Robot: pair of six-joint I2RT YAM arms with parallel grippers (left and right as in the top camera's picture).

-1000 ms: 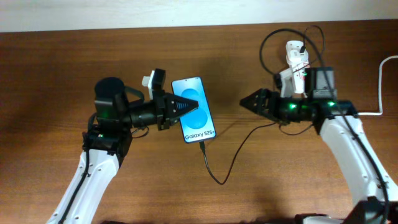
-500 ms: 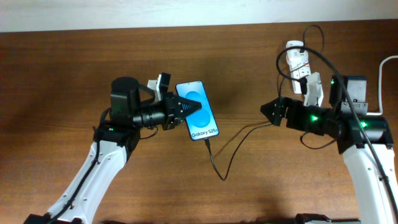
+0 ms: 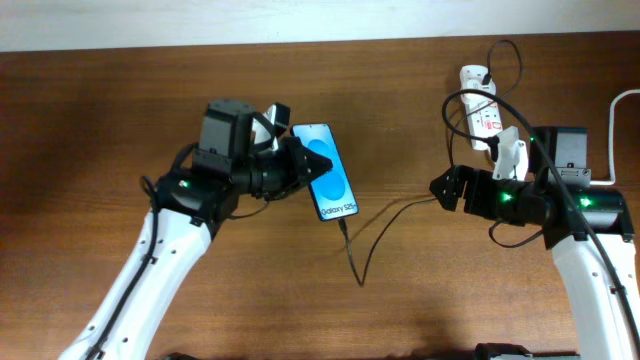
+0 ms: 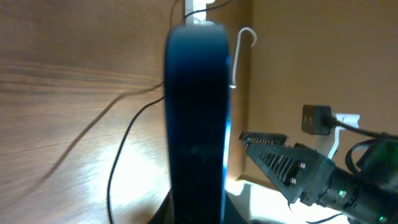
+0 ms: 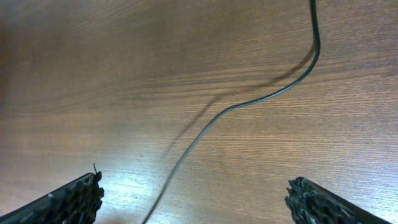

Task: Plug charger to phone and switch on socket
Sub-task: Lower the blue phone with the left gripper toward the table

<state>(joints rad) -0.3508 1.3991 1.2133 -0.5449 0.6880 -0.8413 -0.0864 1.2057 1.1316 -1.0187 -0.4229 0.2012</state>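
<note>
The plug meets the bottom edge of the phone (image 3: 335, 190), so my left gripper will next move down and left in the overhead view and release it on bare tabletop.
My left gripper (image 3: 308, 168) is shut on the phone (image 3: 335, 190), which has a blue screen reading "Galaxy S25". It holds the phone by its left side. In the left wrist view the phone (image 4: 196, 112) stands edge-on between the jaws. The charger, a thin black cable (image 3: 372, 243), meets the phone's bottom edge with its plug tip (image 3: 341, 223), loops down, then runs right toward the socket (image 3: 480, 105). My right gripper (image 3: 441, 187) is open and empty, pointing left above the cable. The cable (image 5: 249, 102) crosses the right wrist view between the open jaws (image 5: 196, 199).
A thick white cord (image 3: 613, 130) runs along the right edge behind the right arm. The black cable makes a loop (image 3: 500, 65) above the white power strip. The right gripper (image 4: 280, 162) shows in the left wrist view, beyond the phone. The table is brown wood.
My left arm has carried the phone right and slightly down, with the cable end following. My right arm drew back to the right, away from the phone, and left the socket uncovered.
</note>
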